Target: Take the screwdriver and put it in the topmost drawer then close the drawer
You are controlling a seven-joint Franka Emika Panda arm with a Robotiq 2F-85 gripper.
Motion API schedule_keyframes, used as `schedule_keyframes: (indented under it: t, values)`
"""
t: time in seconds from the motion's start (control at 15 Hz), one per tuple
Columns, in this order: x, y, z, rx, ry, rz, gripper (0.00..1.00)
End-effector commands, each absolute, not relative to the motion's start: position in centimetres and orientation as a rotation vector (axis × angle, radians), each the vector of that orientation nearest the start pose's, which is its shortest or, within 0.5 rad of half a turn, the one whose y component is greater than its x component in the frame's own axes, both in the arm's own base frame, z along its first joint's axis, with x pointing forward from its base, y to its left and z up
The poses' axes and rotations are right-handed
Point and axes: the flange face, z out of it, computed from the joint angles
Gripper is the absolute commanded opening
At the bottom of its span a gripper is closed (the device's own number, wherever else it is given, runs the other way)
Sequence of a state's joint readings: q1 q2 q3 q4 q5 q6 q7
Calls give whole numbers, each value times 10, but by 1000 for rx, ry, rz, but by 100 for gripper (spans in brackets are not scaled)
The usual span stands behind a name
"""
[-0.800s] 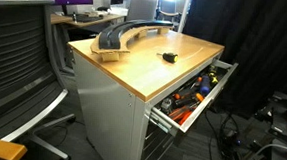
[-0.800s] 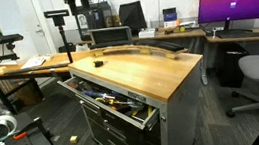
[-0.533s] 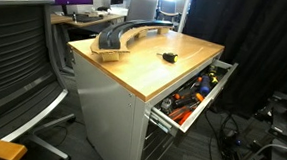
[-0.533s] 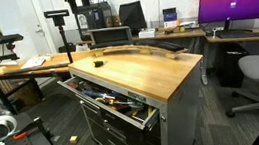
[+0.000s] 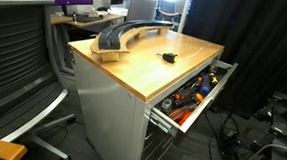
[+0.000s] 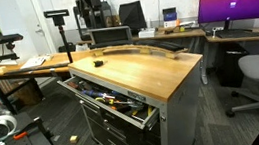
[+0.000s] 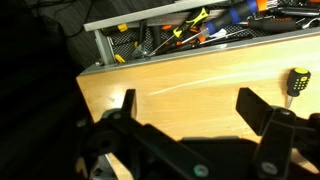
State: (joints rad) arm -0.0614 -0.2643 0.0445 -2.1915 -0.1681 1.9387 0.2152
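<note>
The gripper shifts toward the right in the wrist view next and lowers its fingers astride the screwdriver's black handle (image 5: 169,58) (image 7: 298,80), which lies below the open gripper.
The screwdriver (image 5: 169,58) is a short black stubby tool lying on the cabinet's wooden top, near the drawer-side edge. It also shows in an exterior view (image 6: 98,63) and at the right edge of the wrist view (image 7: 297,80). The topmost drawer (image 5: 167,119) is pulled open and holds several orange and red tools; it also shows in an exterior view (image 6: 146,112) and in the wrist view (image 7: 130,20). My gripper (image 7: 190,105) is open and empty, hovering above bare wood to the left of the screwdriver. My arm (image 6: 88,7) stands over the far end of the top.
A curved grey piece (image 5: 126,34) lies across the back of the wooden top (image 5: 144,70). An office chair (image 5: 19,62) stands beside the cabinet. Desks with monitors (image 6: 237,8) sit behind. Cables and gear lie on the floor (image 5: 250,147).
My arm has shifted slightly at the back of the cabinet. The screwdriver and the drawer have not moved.
</note>
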Motion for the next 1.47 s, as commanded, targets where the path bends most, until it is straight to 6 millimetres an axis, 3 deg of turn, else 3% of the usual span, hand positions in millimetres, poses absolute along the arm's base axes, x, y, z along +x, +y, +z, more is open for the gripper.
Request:
schedule_keyframes:
  t: [0.0,0.2,0.53,0.8,1.0,1.07,1.4]
  values:
    - [523,30,430,-3278,252,33,100]
    - [535,76,385,-3255,136,143,100]
    - [543,124,354,-3132,6,221,100]
    - [557,150,330,-3057,-81,270,100]
    - [572,167,314,-3083,-103,208,100]
    - [592,171,307,-3087,-107,182,100]
    - [627,184,291,-3157,-135,18,100]
